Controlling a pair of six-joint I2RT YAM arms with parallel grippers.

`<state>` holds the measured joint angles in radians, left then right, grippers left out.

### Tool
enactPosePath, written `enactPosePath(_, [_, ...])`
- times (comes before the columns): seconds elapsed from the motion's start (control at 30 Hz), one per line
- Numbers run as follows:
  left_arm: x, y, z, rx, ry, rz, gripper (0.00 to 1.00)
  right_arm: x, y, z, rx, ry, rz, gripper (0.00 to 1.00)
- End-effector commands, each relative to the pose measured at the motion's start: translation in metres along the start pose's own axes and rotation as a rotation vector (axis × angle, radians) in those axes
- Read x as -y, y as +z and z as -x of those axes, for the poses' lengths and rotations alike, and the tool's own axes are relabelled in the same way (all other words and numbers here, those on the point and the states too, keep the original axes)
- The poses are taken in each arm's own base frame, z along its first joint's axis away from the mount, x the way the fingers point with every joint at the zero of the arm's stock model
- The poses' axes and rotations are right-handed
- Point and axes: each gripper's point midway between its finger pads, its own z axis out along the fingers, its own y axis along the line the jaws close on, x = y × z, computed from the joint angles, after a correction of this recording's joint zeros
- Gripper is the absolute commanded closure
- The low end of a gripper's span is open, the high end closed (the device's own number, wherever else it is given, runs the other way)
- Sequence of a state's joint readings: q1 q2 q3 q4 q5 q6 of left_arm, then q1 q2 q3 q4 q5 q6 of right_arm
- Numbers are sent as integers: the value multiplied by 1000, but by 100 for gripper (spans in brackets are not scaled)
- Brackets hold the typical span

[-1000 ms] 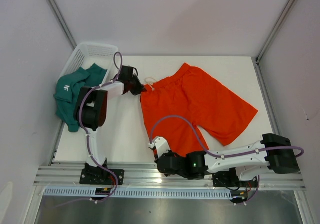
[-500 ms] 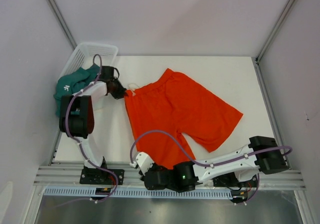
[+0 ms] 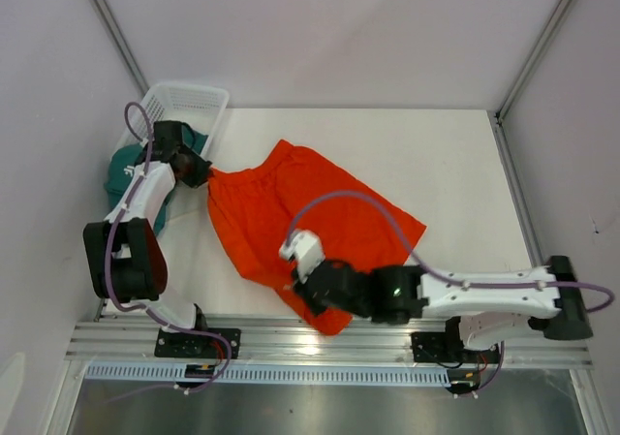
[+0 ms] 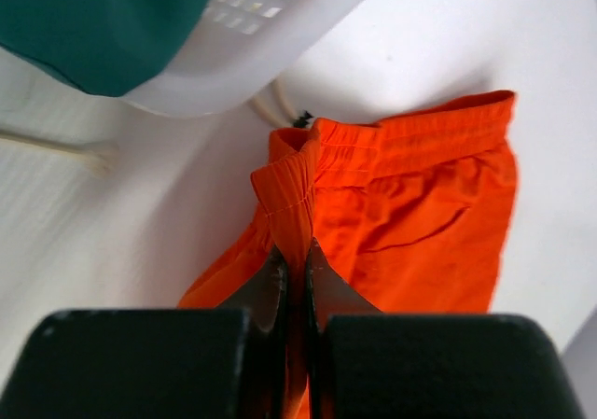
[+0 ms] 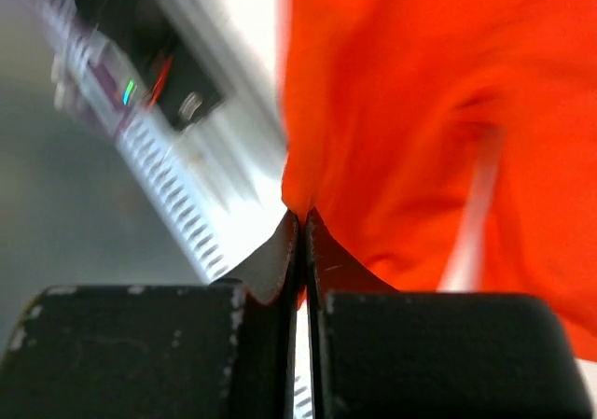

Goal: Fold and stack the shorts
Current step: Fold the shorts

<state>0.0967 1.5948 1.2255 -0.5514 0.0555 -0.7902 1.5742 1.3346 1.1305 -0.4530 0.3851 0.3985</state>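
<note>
Next, my left gripper will carry the waistband's corner to the waistband's other end [image 3: 283, 147] [image 4: 502, 111], outward of it and to the right in the top view, and release, doubling the spread waistband.
The orange shorts [image 3: 291, 207] lie bunched across the left middle of the table, waistband toward the basket. My left gripper [image 3: 201, 172] is shut on a corner of their waistband; in the left wrist view the orange fabric [image 4: 410, 204] is pinched between the jaws of the gripper [image 4: 291, 256]. My right gripper [image 3: 308, 295] is shut on a leg hem near the front edge; the right wrist view shows the orange cloth [image 5: 448, 92] clamped at the tips of the gripper [image 5: 300, 216]. The teal shorts [image 3: 121, 169] hang over the basket's side; teal fabric [image 4: 103, 18] shows there too.
A white mesh basket [image 3: 184, 101] stands at the back left corner, its wall [image 4: 270, 18] just beyond the left gripper. An aluminium rail [image 3: 387, 343] runs along the near table edge, also seen as a ribbed strip [image 5: 177, 186]. White walls enclose three sides.
The left arm has dragged the orange shorts leftward, bunching them. The left gripper moved left to the basket with the waistband. The right gripper mostly rose, with little sideways movement.
</note>
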Motion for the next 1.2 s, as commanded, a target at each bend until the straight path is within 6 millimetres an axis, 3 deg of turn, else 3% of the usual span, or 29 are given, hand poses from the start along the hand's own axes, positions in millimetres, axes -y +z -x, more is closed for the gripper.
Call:
enactPosePath(0.0, [46,-27,16,33,-87,-140,100,66,-43,42,118,106,-67,100])
enactPosePath(0.03, [53,-31,20,39,-107,-141,100,98,-46,49,139,152,-126,100])
enactPosePath(0.1, [64,-30,26,46,-140,-129,100,135,-58,58,162,198,-177,100])
enactPosePath(0.13, [73,-34,33,56,-157,-134,100,133,-60,58,156,186,-162,100])
enactPosePath(0.17, [77,-35,35,47,-175,-127,100,157,-62,61,158,219,-206,100])
enactPosePath(0.23, [85,-27,33,6,-263,-131,100,181,-65,65,152,236,-251,100])
enactPosePath(0.27, [93,-26,35,2,-288,-162,100,202,-69,67,162,268,-294,100])
enactPosePath(0.37, [116,-20,30,-29,-356,-225,100,228,-78,75,207,323,-323,100])
enactPosePath(0.4, [127,-23,36,-13,-363,-251,100,249,-84,76,227,365,-365,100])
enactPosePath(0.5, [148,-16,37,28,-384,-237,100,278,-88,76,253,451,-381,100])
enactPosePath(0.57, [157,-8,37,44,-389,-229,100,290,-78,68,221,486,-377,100])
enactPosePath(0.73, [176,32,36,-13,-438,-225,100,328,-66,63,248,575,-384,100])
enactPosePath(0.9, [186,44,43,60,-496,-247,100,366,-52,56,255,643,-417,100])
enactPosePath(1.13, [222,54,52,112,-504,-317,100,410,-43,29,245,739,-522,100])
enactPosePath(1.17, [236,57,58,123,-503,-351,100,413,-42,26,248,751,-529,100])
